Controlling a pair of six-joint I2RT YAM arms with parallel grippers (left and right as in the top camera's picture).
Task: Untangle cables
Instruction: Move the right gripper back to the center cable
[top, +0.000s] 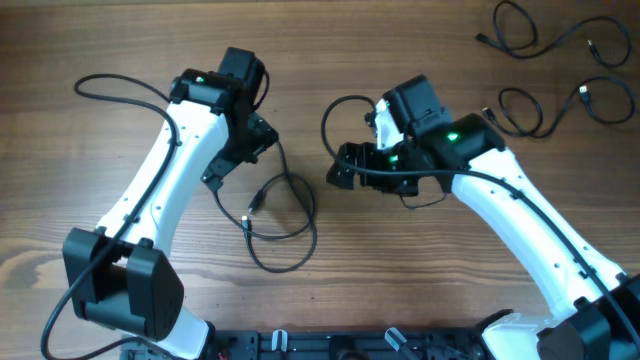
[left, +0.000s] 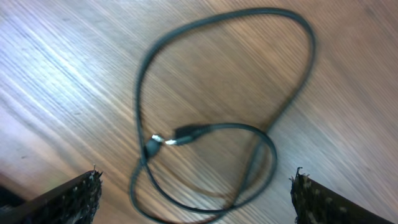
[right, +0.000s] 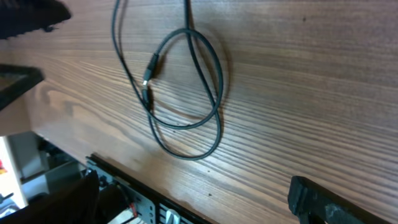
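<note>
One part of the cable's outer run lies clear beside the plugs, so my left gripper will drop and shift to the left in the overhead view, onto it.
One cable lies in loose overlapping loops on the wooden table between the two arms, its silvery-tipped plugs meeting inside the loops. My left gripper hovers just above and left of it, open. In the left wrist view the loops and plugs lie ahead of the spread fingertips. My right gripper is open to the right of the loops, holding nothing. Its wrist view shows the cable well ahead of the gripper. Two more cables lie apart at the far right.
A thick black robot wire arcs beside the right wrist, and another loops off the left arm. The table's front edge with a black rail lies well away from the right gripper. Part of the left arm shows at top left.
</note>
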